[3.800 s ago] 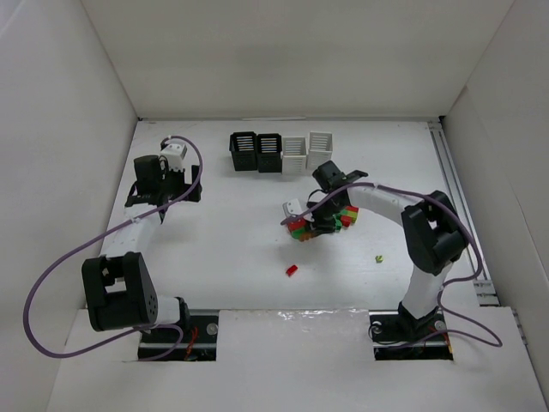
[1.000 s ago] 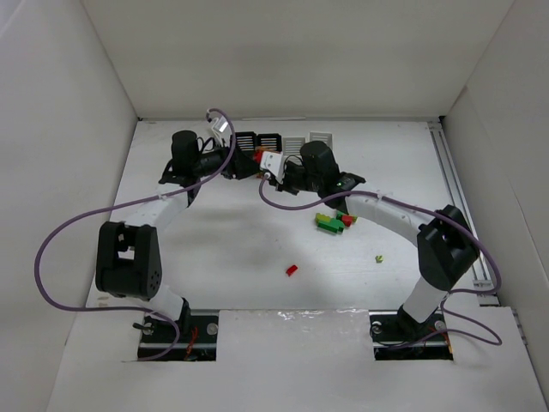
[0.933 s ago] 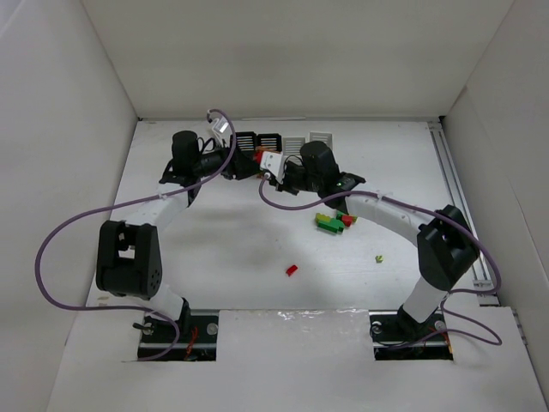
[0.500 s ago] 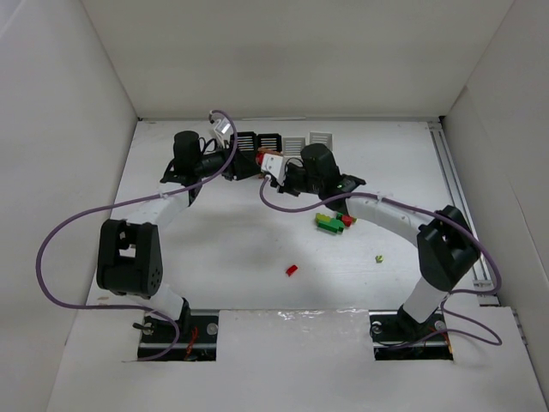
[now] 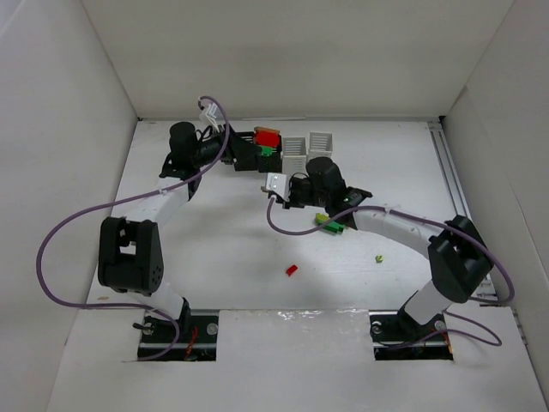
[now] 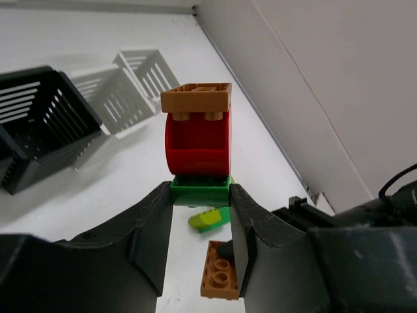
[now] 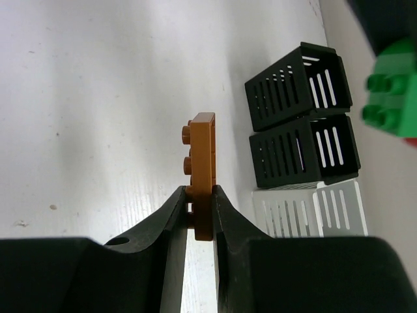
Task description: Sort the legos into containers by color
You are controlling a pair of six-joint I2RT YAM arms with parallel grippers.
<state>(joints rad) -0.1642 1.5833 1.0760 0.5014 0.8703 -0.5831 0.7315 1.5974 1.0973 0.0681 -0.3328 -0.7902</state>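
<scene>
My right gripper will move outward and to the right in the top view, over the white basket at the row's end (image 5: 320, 143), because the plate hangs short of it.
My left gripper (image 6: 200, 192) is shut on the green base of a lego stack (image 6: 197, 140): green brick, red curved brick, orange-brown brick on top. In the top view the stack (image 5: 266, 137) hangs over the black containers (image 5: 245, 142), with the left gripper (image 5: 254, 154) under it. My right gripper (image 7: 201, 195) is shut on a thin orange-brown plate (image 7: 202, 163), held on edge in front of the containers. Two black baskets (image 7: 296, 91) and two white baskets (image 7: 287, 210) stand in a row.
Green and yellow-green legos (image 5: 330, 221) lie on the table under the right arm. Nearer the front a small red brick (image 5: 292, 269) lies alone, with a tiny yellow-green piece (image 5: 378, 257) to its right. White walls close in the table.
The two grippers, close together a second ago, have pulled apart. The left carried the stack back over the black baskets; the right drew away toward the front with the orange-brown plate.
</scene>
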